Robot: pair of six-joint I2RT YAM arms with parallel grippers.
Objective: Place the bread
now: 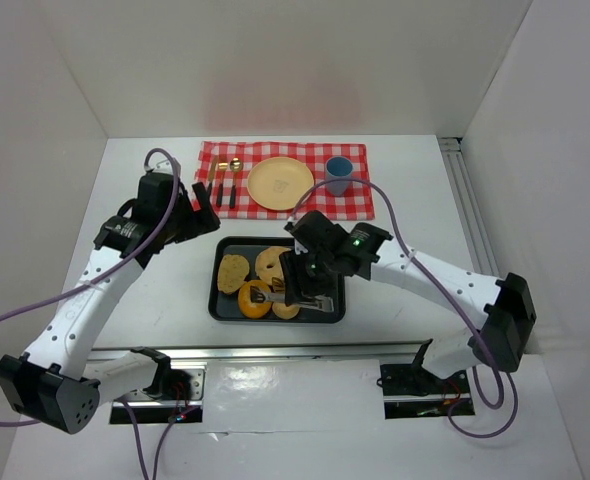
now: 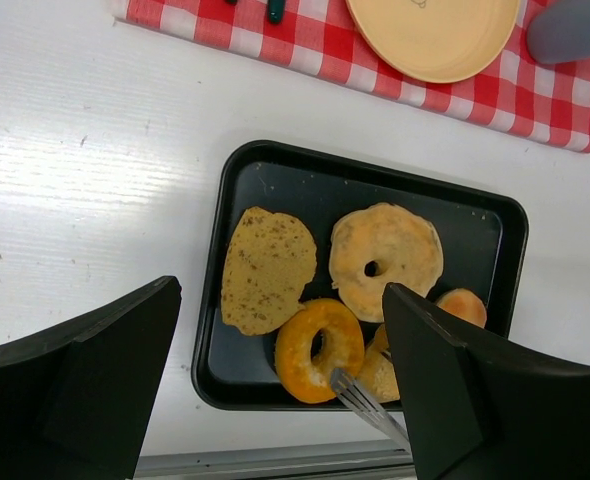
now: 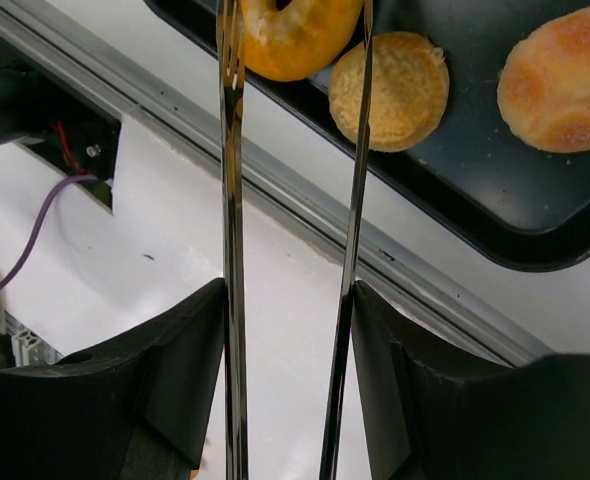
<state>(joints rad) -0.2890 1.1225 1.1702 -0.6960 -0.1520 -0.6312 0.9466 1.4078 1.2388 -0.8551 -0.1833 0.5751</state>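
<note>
The tongs' spread ends straddle the orange ring. The tongs ease slightly outward with my right gripper next and close on the ring's side by the small bun (image 1: 264,307) (image 3: 293,52).
A black tray (image 1: 220,305) holds several breads: a flat seeded slice (image 1: 233,271), a pale bagel (image 1: 272,262), an orange ring (image 1: 255,298) and small round buns (image 1: 286,308). My right gripper (image 1: 303,275) is part open, holding metal tongs (image 1: 310,300). In the right wrist view the tongs (image 3: 232,200) run between my fingers (image 3: 175,380), and their tips straddle the orange ring (image 3: 295,40), which lies on the tray. My left gripper (image 1: 203,212) is open and empty, above the table left of the tray. A yellow plate (image 1: 280,184) lies on the checked cloth (image 1: 215,155).
A blue cup (image 1: 338,175) stands right of the plate and cutlery (image 1: 233,185) lies left of it. A metal rail (image 3: 305,200) runs along the table's near edge, just below the tray. White walls enclose the table on three sides.
</note>
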